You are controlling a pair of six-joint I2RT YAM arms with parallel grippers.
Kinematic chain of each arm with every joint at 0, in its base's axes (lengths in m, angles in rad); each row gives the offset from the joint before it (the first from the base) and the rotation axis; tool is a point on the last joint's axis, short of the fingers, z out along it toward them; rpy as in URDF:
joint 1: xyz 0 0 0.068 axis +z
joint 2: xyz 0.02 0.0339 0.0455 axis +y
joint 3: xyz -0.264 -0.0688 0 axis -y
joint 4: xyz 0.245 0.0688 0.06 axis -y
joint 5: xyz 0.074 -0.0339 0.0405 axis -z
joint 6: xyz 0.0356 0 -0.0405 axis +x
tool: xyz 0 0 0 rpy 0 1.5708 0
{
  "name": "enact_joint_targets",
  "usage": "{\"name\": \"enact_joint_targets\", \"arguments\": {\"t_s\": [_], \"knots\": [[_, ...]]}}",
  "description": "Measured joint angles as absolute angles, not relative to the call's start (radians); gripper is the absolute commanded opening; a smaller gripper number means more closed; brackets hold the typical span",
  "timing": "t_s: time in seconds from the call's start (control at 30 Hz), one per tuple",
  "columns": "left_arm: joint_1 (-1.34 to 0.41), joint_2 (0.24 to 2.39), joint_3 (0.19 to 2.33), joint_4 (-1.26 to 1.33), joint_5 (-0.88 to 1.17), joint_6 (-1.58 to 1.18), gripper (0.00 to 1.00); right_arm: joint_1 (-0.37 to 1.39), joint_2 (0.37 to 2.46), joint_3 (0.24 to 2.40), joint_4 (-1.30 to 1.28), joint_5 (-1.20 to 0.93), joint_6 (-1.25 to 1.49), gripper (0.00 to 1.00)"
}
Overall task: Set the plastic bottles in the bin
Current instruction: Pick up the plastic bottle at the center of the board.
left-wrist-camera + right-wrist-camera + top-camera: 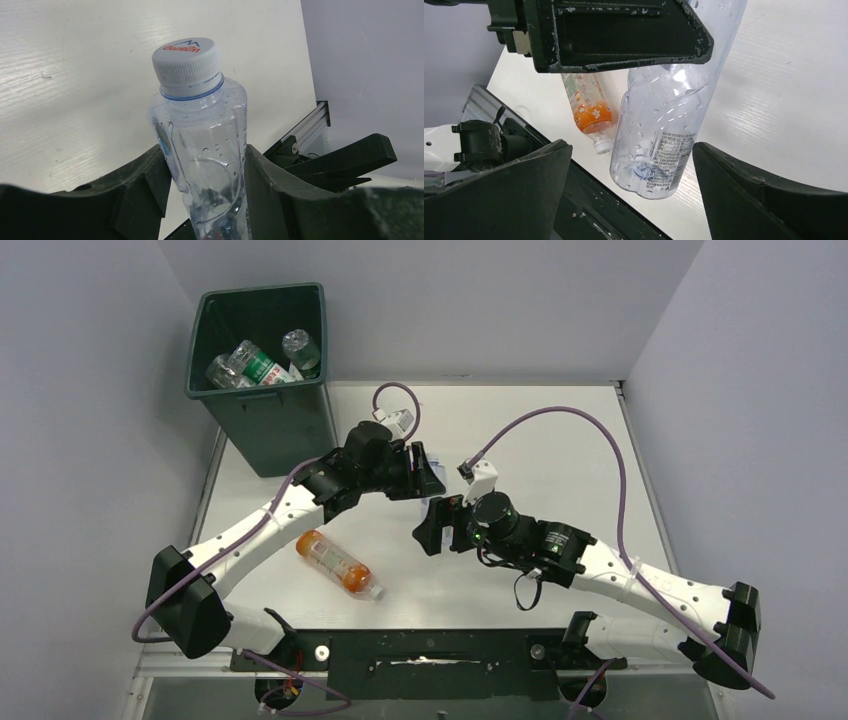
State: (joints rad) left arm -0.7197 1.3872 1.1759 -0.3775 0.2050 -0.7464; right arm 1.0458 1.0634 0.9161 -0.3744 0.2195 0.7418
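Observation:
The bin stands tall. I should lift my left gripper outward and to the left in the top view, over the bin's opening [257,326], and let go of the bottle.
My left gripper [428,472] is shut on a clear bottle [202,130] with a white cap and holds it above the table's middle. In the left wrist view its fingers [135,185] press the bottle's sides. My right gripper [430,525] is open just in front of it. In the right wrist view its jaws stand wide on either side of the clear bottle's base [659,150], apart from it. An orange bottle [338,562] lies on the table near the front and also shows in the right wrist view [589,112]. The dark green bin [255,390] stands at the back left.
Several clear bottles [255,365] lie inside the bin. Purple cables [590,430] loop above both arms. A black mounting rail [420,650] runs along the table's near edge. Grey walls close in the left, back and right.

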Motion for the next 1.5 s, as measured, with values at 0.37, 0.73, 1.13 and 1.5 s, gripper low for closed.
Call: {"name": "enact_joint_targets", "arguments": {"t_s": [0.37,0.73,1.13,1.5], "knots": [[-0.717,1.398,1.212,-0.394,0.192,-0.727,0.41,1.069,0.998,0.916,-0.424,0.249,0.766,0.98],[-0.702,1.401,1.236,-0.421,0.186,-0.717,0.41,1.069,0.921,0.910,-0.466,0.295,0.797,0.98],[-0.658,1.401,1.298,-0.471,0.183,-0.692,0.41,1.069,0.879,0.873,-0.490,0.315,0.824,0.98],[-0.453,1.409,1.582,-0.566,0.228,-0.626,0.41,1.069,0.855,0.842,-0.496,0.322,0.846,0.98]]}}
